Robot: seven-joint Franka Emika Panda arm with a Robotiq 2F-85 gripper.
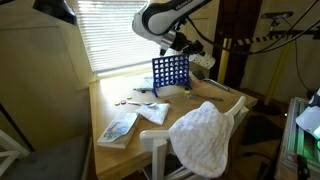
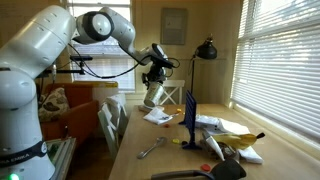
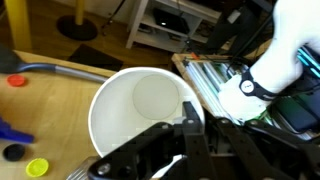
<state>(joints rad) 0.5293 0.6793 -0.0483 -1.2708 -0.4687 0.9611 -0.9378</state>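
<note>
My gripper turns and swings left in the wrist view next, over the bare tabletop [image 3: 36, 141] beside the grid's blue foot below it. Then it lowers and releases the cup.
My gripper [image 3: 190, 125] is shut on the rim of a white cup [image 3: 140, 110], with one finger inside the cup and one outside. The wrist view looks down into the empty cup. In both exterior views the gripper [image 2: 155, 75] holds the cup [image 2: 153, 96] in the air above the far end of the wooden table [image 2: 170, 160]. It hangs beside the upright blue Connect Four grid [image 1: 168, 72], which is also seen edge-on [image 2: 190, 112]. In the view from the window side the gripper [image 1: 186, 46] and cup [image 1: 203, 61] are just right of the grid.
Red [image 3: 14, 82] and yellow [image 3: 37, 167] discs lie on the table below the cup. A booklet [image 1: 118, 128], papers [image 1: 153, 112] and a metal tool [image 2: 150, 150] lie on the table. A white cloth [image 1: 205, 135] hangs over a chair. A black lamp [image 2: 205, 50] stands near the blinds.
</note>
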